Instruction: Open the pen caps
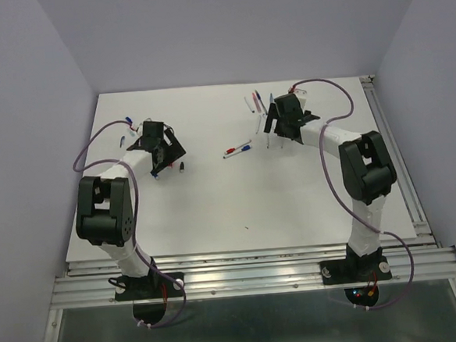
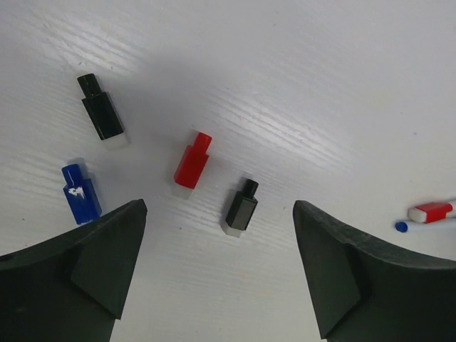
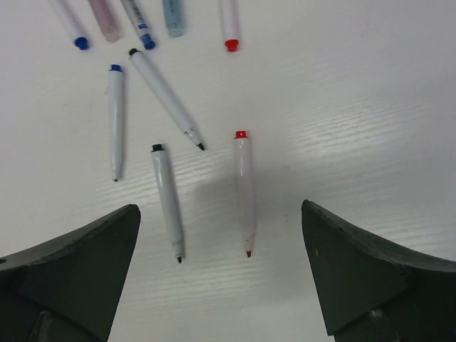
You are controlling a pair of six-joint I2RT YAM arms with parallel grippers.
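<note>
The blue pen still has its cap on and is below my right gripper, to its left in the top view. I need to move the gripper that way, back and down onto the pen's white body.
In the left wrist view several loose pen caps lie on the white table: a black cap (image 2: 100,107), a red cap (image 2: 192,160), a second black cap (image 2: 241,206) and a blue cap (image 2: 80,194). My left gripper (image 2: 219,208) is open and empty just above them. A pen with a red cap (image 2: 431,211) still on lies at the right edge. In the right wrist view my right gripper (image 3: 221,210) is open and empty over uncapped white pens: a red-tipped one (image 3: 244,192), a black-tipped one (image 3: 168,203) and others behind.
From above, the left gripper (image 1: 164,153) is mid-left and the right gripper (image 1: 276,124) right of centre. Two pens (image 1: 238,148) lie between them. More pens (image 1: 258,102) lie at the back. The table's right rail (image 1: 395,159) runs alongside the right arm.
</note>
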